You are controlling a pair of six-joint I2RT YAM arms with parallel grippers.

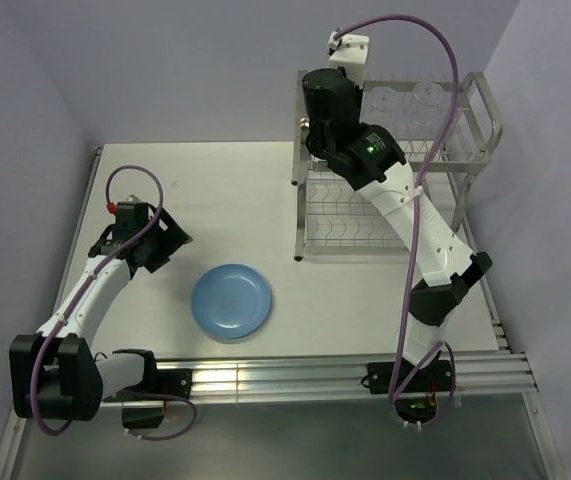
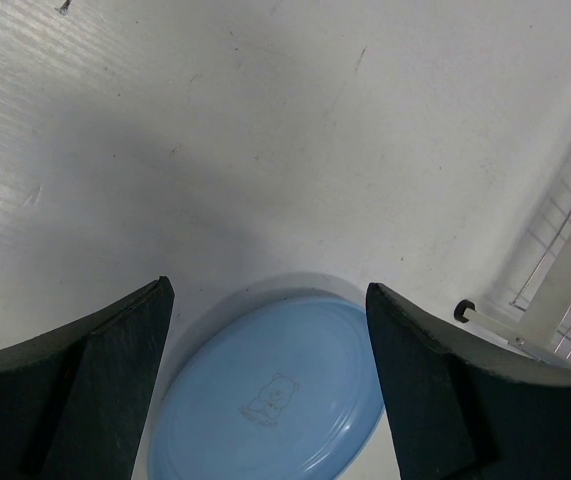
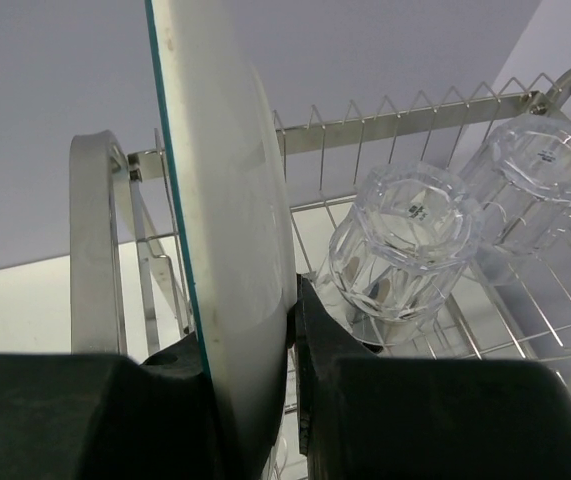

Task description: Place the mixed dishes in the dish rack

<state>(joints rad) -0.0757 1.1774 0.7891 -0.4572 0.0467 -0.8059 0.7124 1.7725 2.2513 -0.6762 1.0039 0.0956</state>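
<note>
The light-blue plate lies flat below my left gripper, to its right in the top view. I should lower the fingers that way, one on each side of the plate's closest rim (image 1: pixel 200 285) (image 2: pixel 197 356).
The light-blue plate (image 1: pixel 231 300) lies flat on the white table, left of the dish rack (image 1: pixel 465 130). My left gripper (image 1: pixel 168 240) hovers open just left of it; in the left wrist view the plate (image 2: pixel 275 400) shows below and between the spread fingers of this gripper (image 2: pixel 267 290). My right gripper (image 3: pixel 250 330) is shut on a white plate with a teal rim (image 3: pixel 225 200), held on edge at the left end of the rack's upper tier (image 3: pixel 95 250). Two clear glasses (image 3: pixel 405 250) (image 3: pixel 535 180) stand upside down on that tier. In the top view the right wrist hides the white plate.
The rack's lower slotted shelf (image 1: pixel 340 225) sits under the right forearm. A rack foot (image 2: pixel 463 311) shows to the right of the blue plate. An aluminium rail (image 1: pixel 295 375) runs along the near table edge. Walls close in behind and at both sides.
</note>
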